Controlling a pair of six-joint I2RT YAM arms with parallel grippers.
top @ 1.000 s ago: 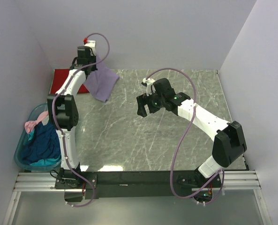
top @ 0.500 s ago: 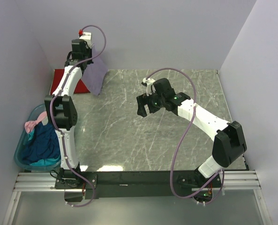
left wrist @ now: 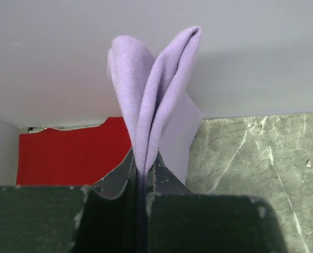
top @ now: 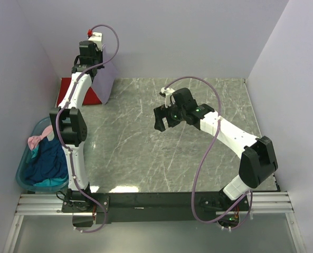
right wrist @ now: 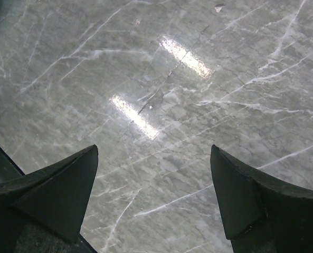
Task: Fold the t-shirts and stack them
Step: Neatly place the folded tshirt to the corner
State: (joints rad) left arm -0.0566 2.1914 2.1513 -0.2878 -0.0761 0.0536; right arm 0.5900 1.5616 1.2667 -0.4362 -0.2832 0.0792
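My left gripper moves to its left in the top view and down to the red t-shirt [top: 66, 89] [left wrist: 74, 155] below next, and releases the purple one there.
My left gripper [top: 92, 58] is raised at the table's far left and shut on the folded light purple t-shirt [top: 106, 79], which hangs down from it. In the left wrist view the purple cloth [left wrist: 156, 100] stands pinched between my jaws [left wrist: 143, 171]. A folded red t-shirt [top: 66, 89] lies flat at the far left corner, below and left of the hanging shirt; it also shows in the left wrist view [left wrist: 74, 155]. My right gripper [top: 166, 121] is open and empty above the middle of the marble table [right wrist: 161, 105].
A translucent teal tub [top: 27, 179] at the near left holds dark blue, teal and pink shirts [top: 45, 161]. White walls close in the table at the back and both sides. A black rail runs along the near edge.
My left gripper has lifted the purple t-shirt up and to the left, toward the red shirt. The cloth now hangs narrower. The right arm has not moved.
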